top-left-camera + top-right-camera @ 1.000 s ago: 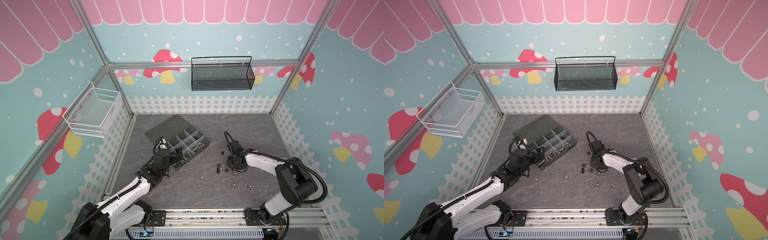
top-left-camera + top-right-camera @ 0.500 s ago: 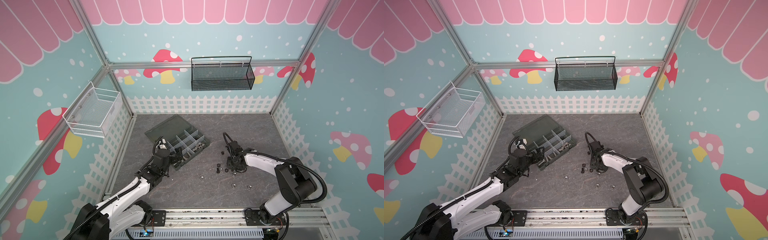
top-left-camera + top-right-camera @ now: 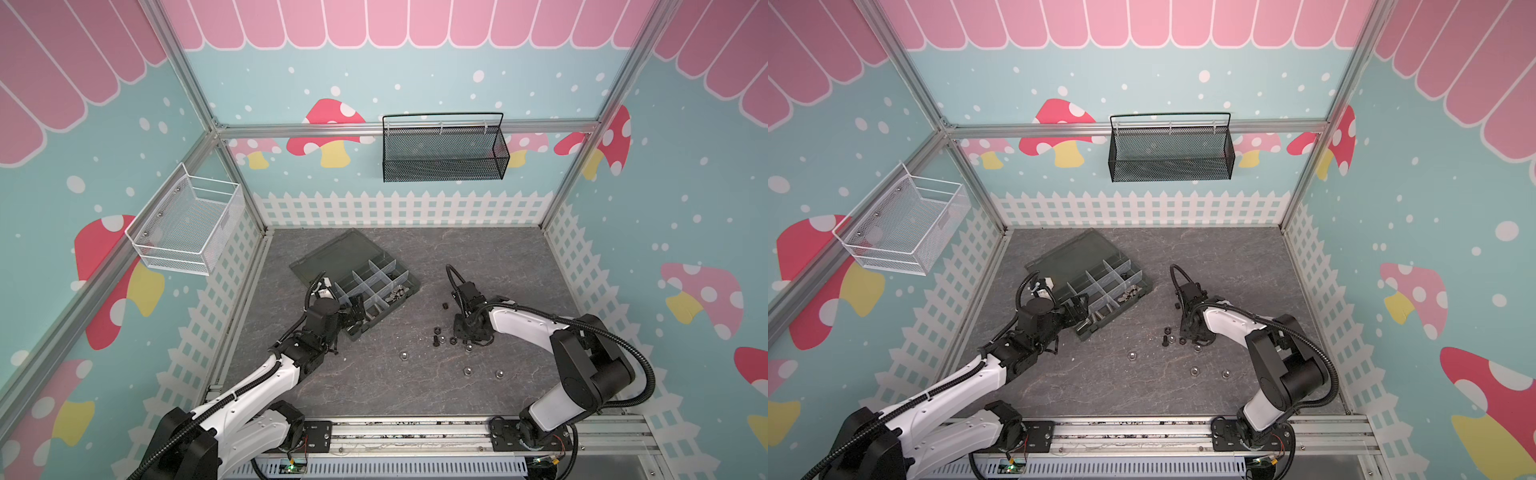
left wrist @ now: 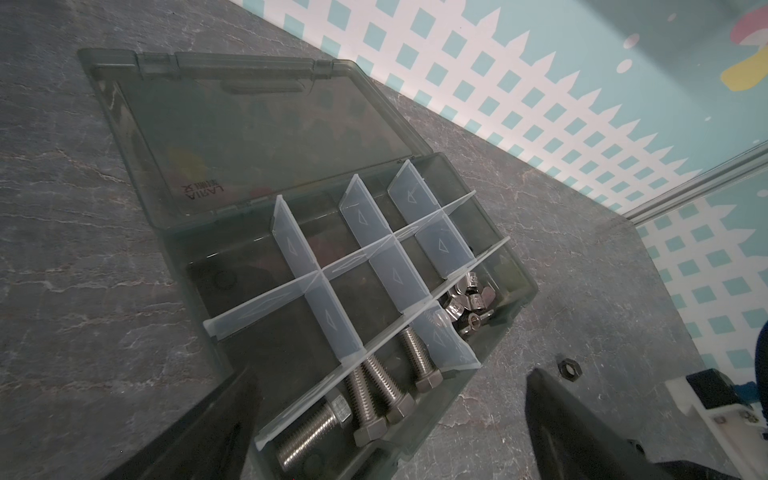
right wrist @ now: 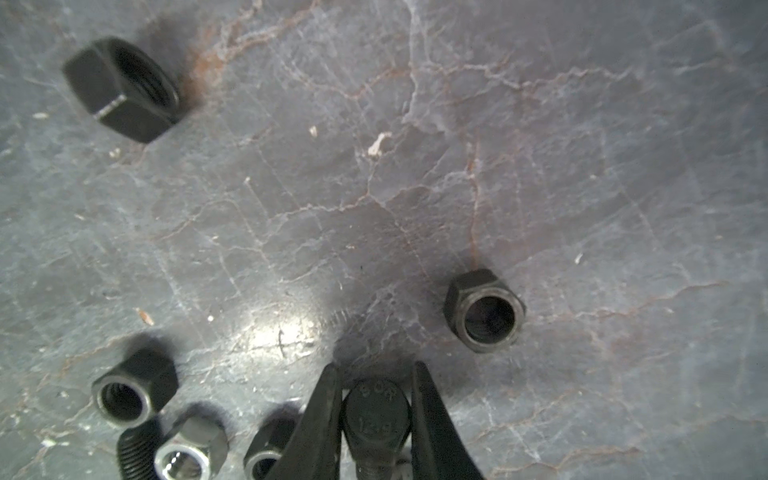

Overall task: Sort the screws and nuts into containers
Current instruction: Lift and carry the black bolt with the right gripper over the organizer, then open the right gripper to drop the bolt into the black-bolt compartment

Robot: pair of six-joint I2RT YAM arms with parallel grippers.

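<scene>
I should next lift the screw in my right gripper over the box's side, move it outward and release it in the container beyond the silver nuts.
My right gripper (image 5: 376, 368) is low over the table and shut on the hex head of a black screw (image 5: 376, 411); in a top view it (image 3: 465, 332) stands in a cluster of loose parts. Black nuts (image 5: 484, 309) (image 5: 124, 89) (image 5: 133, 386) and a silver nut (image 5: 187, 453) lie around it. My left gripper (image 4: 388, 386) hangs open and holds nothing over the near corner of the organiser box (image 4: 515, 291), whose containers hold silver screws (image 4: 374, 395) and winged nuts (image 4: 469, 299). In both top views the box (image 3: 409, 291) (image 3: 1144, 291) lies left of centre.
The box's lid (image 3: 332, 257) lies open flat behind it. Silver nuts (image 3: 402, 355) (image 3: 467, 371) (image 3: 499, 374) lie scattered towards the front of the table. A white wire basket (image 3: 187, 226) hangs on the left wall and a black mesh basket (image 3: 442, 151) on the back wall.
My right gripper has shifted very slightly at the cluster of loose parts. The left arm has stayed where it was, open over the box.
</scene>
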